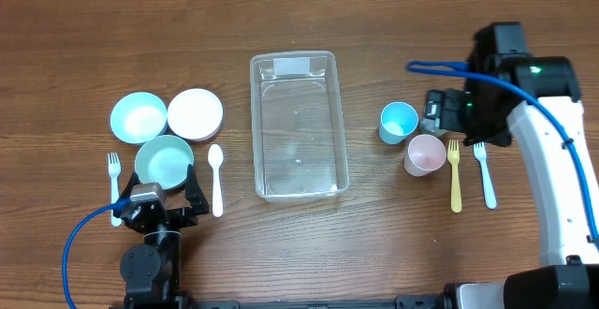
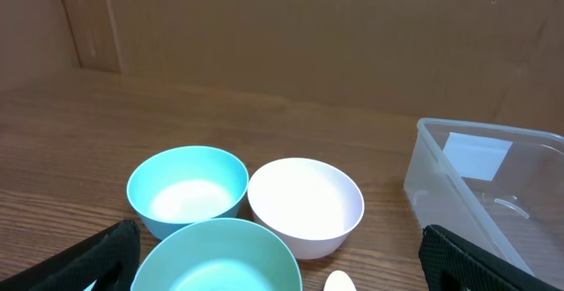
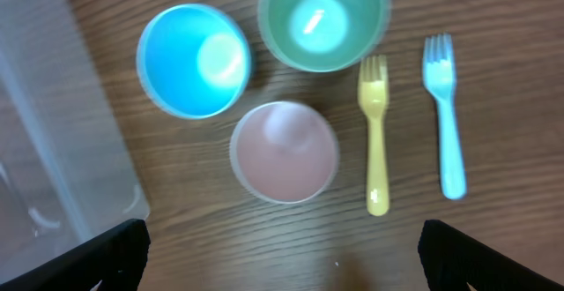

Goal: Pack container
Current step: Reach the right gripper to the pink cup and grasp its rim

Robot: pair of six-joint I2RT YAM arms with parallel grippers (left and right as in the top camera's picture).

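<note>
My right gripper will next go down to the pink cup's rim on the side toward the yellow fork, with one finger inside the cup. The table between the cup and the fork is empty.
The clear rectangular container lies in the middle of the table with its whitish label at the far end, and nothing shows inside it. It also shows in the left wrist view and at the left edge of the right wrist view. My left gripper is open and empty, just in front of the green bowl; its fingers straddle that bowl. My right gripper is open and empty, held above the cups.
Left of the container are a blue bowl, a white bowl, a white fork and a white spoon. Right of it are a blue cup, a pink cup, a green cup, a yellow fork and a blue fork.
</note>
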